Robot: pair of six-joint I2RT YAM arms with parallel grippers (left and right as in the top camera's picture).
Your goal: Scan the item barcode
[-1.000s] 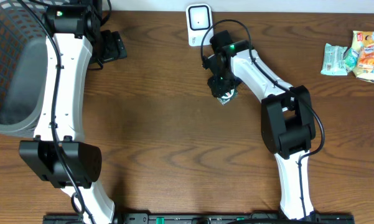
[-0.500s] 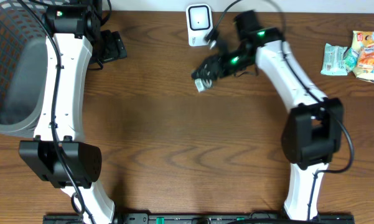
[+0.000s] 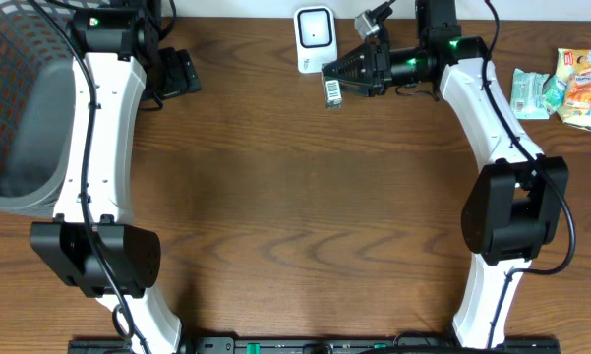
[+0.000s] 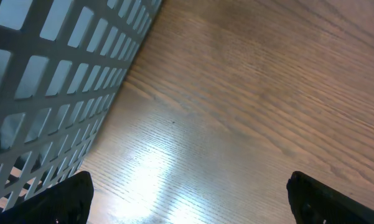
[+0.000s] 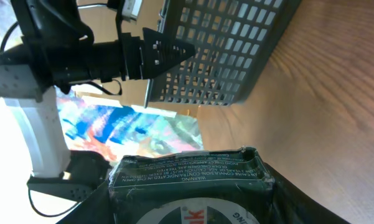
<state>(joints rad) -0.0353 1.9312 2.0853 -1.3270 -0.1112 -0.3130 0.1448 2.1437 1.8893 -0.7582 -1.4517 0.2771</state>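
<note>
I need to pull my right gripper's packet back, turn my fingers down, lower and release it on the bare wood there.
A dark green packet (image 5: 190, 183) with white warning print fills the bottom of the right wrist view, and my right gripper (image 5: 190, 199) is shut on it. From overhead the packet (image 3: 332, 90) shows a white barcode label and hangs just below and to the right of the white scanner (image 3: 314, 37) at the table's far edge. My right gripper (image 3: 348, 75) reaches in from the right, lying sideways. My left gripper (image 3: 179, 74) stands open at the far left beside the basket, with only bare wood between its fingertips (image 4: 65, 200).
A grey mesh basket (image 3: 20, 108) takes up the far left corner; its wall (image 4: 56, 81) is close to the left gripper. Several snack packets (image 3: 562, 87) lie at the far right edge.
The right arm has swung the packet from the middle of the table up and back, to beside the scanner, and turned it so the barcode label shows. The left arm has not moved.
</note>
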